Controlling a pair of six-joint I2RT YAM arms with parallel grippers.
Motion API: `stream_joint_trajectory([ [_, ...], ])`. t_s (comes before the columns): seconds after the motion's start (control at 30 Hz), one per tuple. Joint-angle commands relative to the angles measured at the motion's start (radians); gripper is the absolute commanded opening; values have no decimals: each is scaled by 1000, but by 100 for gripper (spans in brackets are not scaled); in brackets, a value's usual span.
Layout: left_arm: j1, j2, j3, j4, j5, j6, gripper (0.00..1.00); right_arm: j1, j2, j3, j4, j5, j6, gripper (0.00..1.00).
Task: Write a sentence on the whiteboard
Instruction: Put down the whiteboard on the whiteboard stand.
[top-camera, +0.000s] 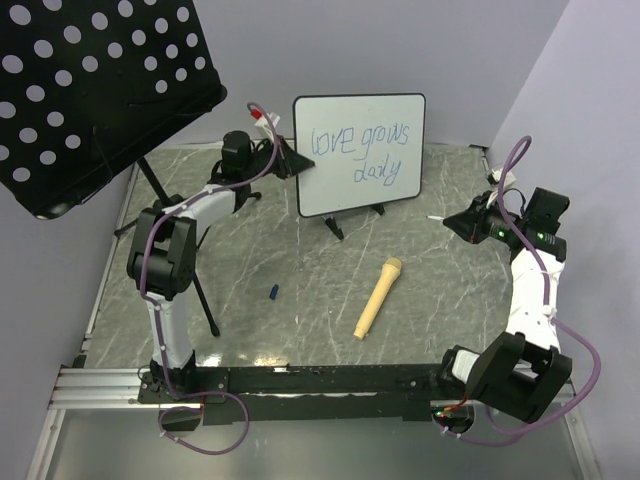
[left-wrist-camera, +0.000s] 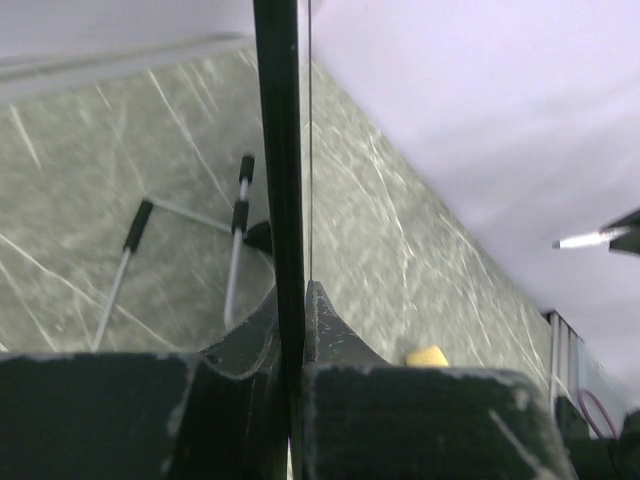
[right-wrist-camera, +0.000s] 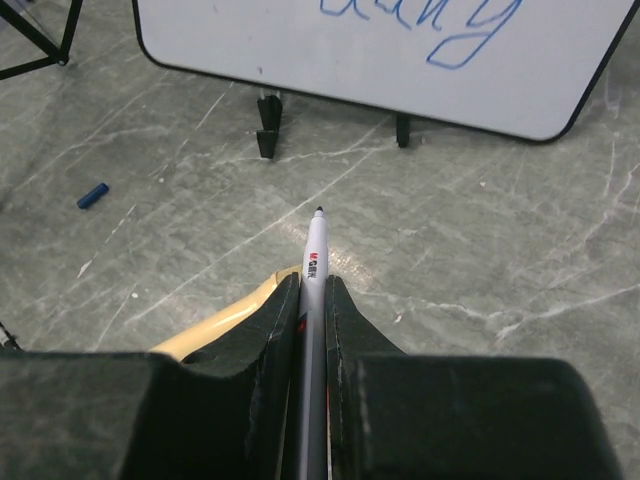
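Observation:
The board is fully written, so the left gripper should next swing the held edge of the board back toward the blue cap and release the board on its stand.
The whiteboard stands upright on small black feet at the back of the table, its face towards the arms. The sentence "love grows daily" runs across it in thin blue letters on two lines. My left gripper is shut on the board's left edge; in the left wrist view the black rim runs straight up between the closed jaws of the left gripper. My right gripper is shut on a white marker, its uncapped tip pointing at the whiteboard but well short of it. The right gripper hovers right of the board.
A black panel with round holes on a tripod stand overhangs the back left. A small blue cap and a beige microphone-shaped object lie on the marbled table in front of the board. Lilac walls close the back and right.

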Motion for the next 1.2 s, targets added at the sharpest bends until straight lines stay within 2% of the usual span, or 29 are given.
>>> stream_joint_trajectory([
  [0.0,8,-13,113,97,-70,43,1,-8,6,1,5,-37,-23,0],
  [0.13,8,-11,129,51,-84,80,1,-8,12,-1,7,-38,-24,0],
  [0.37,-25,-19,179,16,-145,38,1,-6,21,-1,0,-43,-30,0],
  [0.67,-58,-135,60,39,-305,110,1,-8,20,-4,2,-49,-30,0],
  [0.87,-59,-169,15,34,-317,139,1,-8,17,-5,0,-50,-30,0],
  [1.17,-41,-263,-221,178,-325,104,1,-8,14,-7,2,-54,-27,0],
])
